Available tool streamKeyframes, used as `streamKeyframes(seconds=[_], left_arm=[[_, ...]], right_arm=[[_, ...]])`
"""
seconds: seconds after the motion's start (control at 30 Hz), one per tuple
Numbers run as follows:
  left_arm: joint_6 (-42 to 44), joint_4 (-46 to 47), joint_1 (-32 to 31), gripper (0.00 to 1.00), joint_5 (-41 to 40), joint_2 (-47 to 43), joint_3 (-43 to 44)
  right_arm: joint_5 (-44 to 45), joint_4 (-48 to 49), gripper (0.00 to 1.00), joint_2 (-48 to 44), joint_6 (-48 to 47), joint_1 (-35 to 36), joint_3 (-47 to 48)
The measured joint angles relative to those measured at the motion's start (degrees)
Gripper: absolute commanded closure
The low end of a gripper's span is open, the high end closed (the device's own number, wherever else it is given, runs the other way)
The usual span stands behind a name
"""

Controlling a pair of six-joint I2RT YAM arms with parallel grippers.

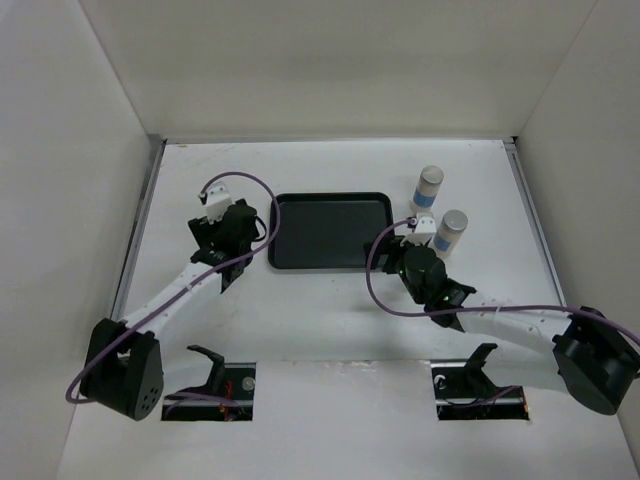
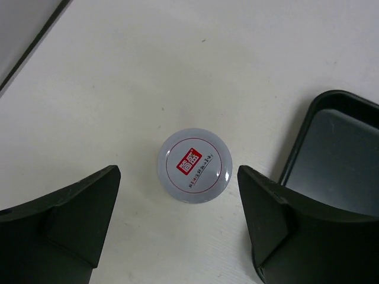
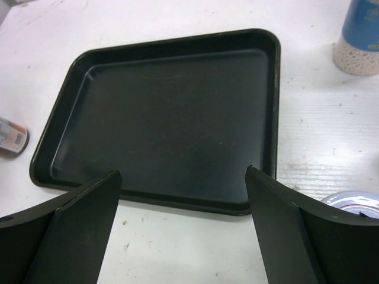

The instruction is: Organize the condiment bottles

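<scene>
The red-marked white lid point(image 2: 194, 165) of the short bottle is still below my open fingers. My left gripper moves outward and lowers over it next and closes around it.
Two tall pale bottles with grey caps and blue bands stand right of the black tray point(image 1: 330, 232), one at the back point(image 1: 429, 187) and one nearer point(image 1: 452, 232). My left gripper point(image 1: 222, 225) hangs open left of the tray, above a short bottle whose red-marked white lid point(image 2: 194, 165) is still below its fingers point(image 2: 177, 174). My right gripper point(image 1: 416, 245) is open and empty point(image 3: 183, 171) at the tray's near right corner point(image 3: 260, 201). A second white lid point(image 3: 355, 204) shows beside its right finger. A pale bottle's base point(image 3: 358, 35) stands far right.
The tray's inside point(image 3: 166, 112) holds nothing, and its corner point(image 2: 331, 148) lies right of my left gripper. White walls enclose the table on three sides. A short bottle's side point(image 3: 12, 137) shows left of the tray.
</scene>
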Motion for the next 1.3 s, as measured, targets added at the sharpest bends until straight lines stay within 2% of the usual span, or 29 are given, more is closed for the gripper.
streamKeyframes(seconds=[0.3,0.53,0.57,0.7,0.8,0.93,1.07,1.17,1.3], left_arm=[[0.6,3.0,1.9,0.25,0.4,11.5,2.3],[0.3,6.6,3.4,0.36,1.5,15.8,2.7],[0.2,6.8,3.6,0.39,1.9,16.0,2.7],[-0.2,7.4,4.3,0.64,3.2,16.2,2.7],[-0.3,7.0,4.5,0.71,4.1,15.2,2.6],[0.0,5.4,3.6,0.72,4.7,10.2,2.6],[0.8,4.9,0.1,0.72,4.3,6.0,5.7],[0.8,6.3,-3.1,0.72,5.0,7.8,10.0],[0.8,10.5,-6.0,0.72,7.0,14.6,14.5]], right_arm=[[-1.7,0.4,0.08,2.1,0.0,0.5,0.1],[-2.8,0.5,0.08,2.1,0.0,0.5,0.1],[-2.8,0.5,0.08,2.1,0.0,0.5,0.1],[-3.0,0.6,0.08,2.1,0.0,0.5,0.1],[-3.0,0.6,0.08,2.1,0.0,0.5,0.1],[-3.0,0.6,0.08,2.1,0.0,0.5,0.1],[-3.0,0.6,0.08,2.1,0.0,0.4,0.1],[-3.0,0.7,0.08,2.1,0.1,0.1,0.1],[-3.0,0.8,0.08,2.0,0.1,0.0,0.1]])
